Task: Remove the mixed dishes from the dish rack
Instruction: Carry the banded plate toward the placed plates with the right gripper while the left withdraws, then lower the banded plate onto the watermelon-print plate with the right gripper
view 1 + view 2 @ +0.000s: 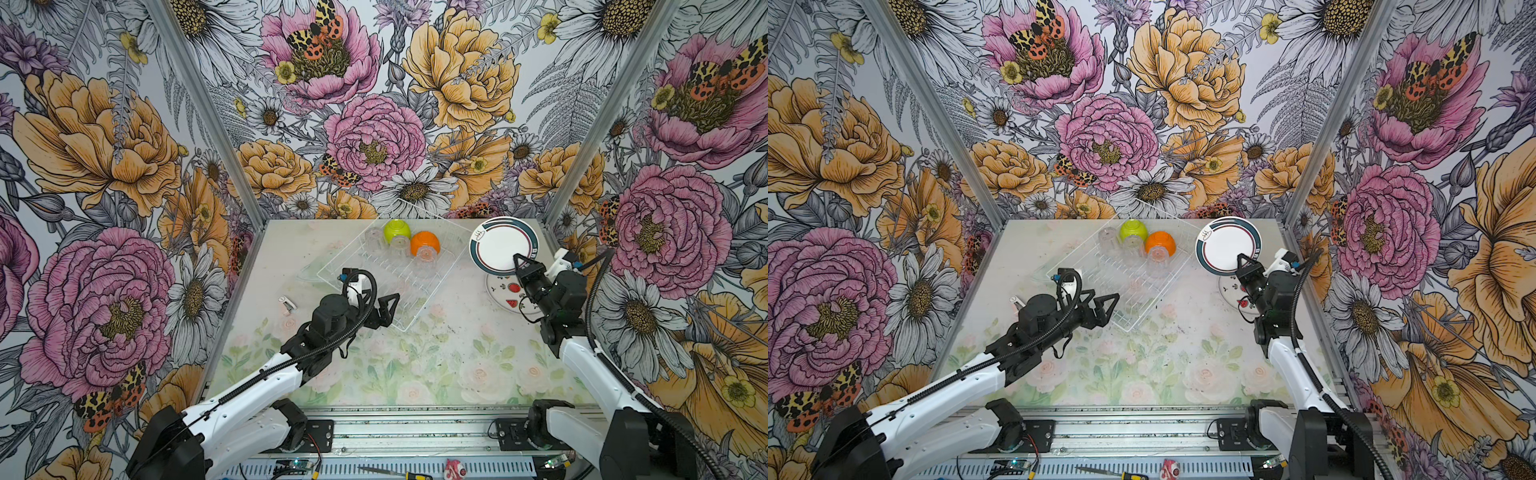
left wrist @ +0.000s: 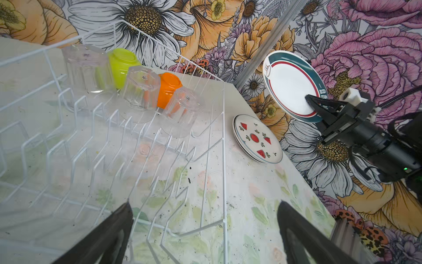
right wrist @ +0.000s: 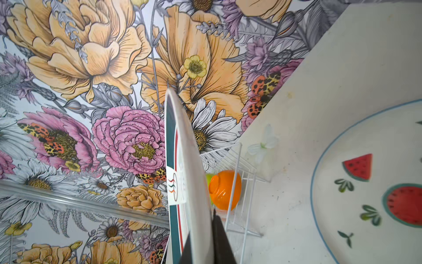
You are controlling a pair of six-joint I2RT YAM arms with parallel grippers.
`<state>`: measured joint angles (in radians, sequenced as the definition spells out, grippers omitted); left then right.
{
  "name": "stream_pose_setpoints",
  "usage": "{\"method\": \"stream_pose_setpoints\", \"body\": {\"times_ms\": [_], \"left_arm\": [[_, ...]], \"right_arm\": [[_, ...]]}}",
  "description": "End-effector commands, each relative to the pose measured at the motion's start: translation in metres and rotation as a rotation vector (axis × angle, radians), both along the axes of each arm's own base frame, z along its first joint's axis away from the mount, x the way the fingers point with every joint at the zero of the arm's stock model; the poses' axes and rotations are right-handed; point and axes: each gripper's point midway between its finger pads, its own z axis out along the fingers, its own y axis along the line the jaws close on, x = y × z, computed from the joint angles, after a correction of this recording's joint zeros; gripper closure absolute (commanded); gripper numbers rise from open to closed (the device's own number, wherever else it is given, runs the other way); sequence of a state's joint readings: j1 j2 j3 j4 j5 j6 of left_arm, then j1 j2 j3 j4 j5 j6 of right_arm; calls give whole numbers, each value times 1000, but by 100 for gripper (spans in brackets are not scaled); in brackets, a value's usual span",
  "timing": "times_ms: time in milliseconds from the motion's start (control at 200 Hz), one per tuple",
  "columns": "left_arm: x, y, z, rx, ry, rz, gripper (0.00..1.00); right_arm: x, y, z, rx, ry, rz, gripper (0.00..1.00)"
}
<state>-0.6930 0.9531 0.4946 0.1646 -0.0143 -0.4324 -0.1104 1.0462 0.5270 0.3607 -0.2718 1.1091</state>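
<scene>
Next, my right gripper moves the white plate down onto the watermelon-patterned plate (image 1: 506,294) (image 3: 375,193) below and releases the white plate's rim, since plates already lie stacked there.
The white wire dish rack (image 1: 438,289) (image 1: 1163,289) lies angled at the back middle of the table. At its far end stand a lime-green bowl (image 1: 397,230), an orange bowl (image 1: 424,243) and three clear tumblers (image 2: 86,68), all upside down. Its plate slots (image 2: 96,141) hold nothing. My right gripper (image 1: 517,259) (image 3: 201,226) is shut on the rim of a white plate (image 1: 500,245) (image 3: 182,160) with teal and red bands. It holds the plate tilted, face up, in the air, right of the rack. My left gripper (image 1: 384,305) (image 2: 204,205) is open over the rack's near corner, holding nothing.
A watermelon-patterned plate (image 1: 503,291) (image 2: 257,138) lies on the table below the held plate, atop another plate. A small white object (image 1: 286,305) lies left of the rack. The flowered right wall (image 1: 623,208) stands close to the held plate. A screwdriver (image 1: 395,471) lies on the front rail.
</scene>
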Motion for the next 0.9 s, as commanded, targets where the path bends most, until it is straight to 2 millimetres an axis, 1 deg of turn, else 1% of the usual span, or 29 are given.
{"method": "stream_pose_setpoints", "body": {"times_ms": [0,65,165,270,455,636,741,896], "left_arm": [[-2,6,20,-7,-151,14,1],[-7,7,24,-13,-194,14,1],[-10,15,26,-32,-225,47,1],[-9,22,25,-41,-231,86,1],[-8,23,24,-40,-222,92,1],[-7,20,20,-42,-201,88,1],[-6,20,18,-39,-195,90,1],[-5,20,19,-42,-192,92,1]], "right_arm": [[-8,-18,-9,3,17,-37,100],[-10,-31,-23,10,50,-69,100],[-10,-42,-47,24,118,-87,100],[-7,-46,-73,53,195,-87,100],[-2,-51,-110,87,302,-99,100],[-3,-55,-133,101,369,-120,100],[-10,-57,-145,114,410,-144,100],[-22,-63,-153,100,444,-195,100]]}}
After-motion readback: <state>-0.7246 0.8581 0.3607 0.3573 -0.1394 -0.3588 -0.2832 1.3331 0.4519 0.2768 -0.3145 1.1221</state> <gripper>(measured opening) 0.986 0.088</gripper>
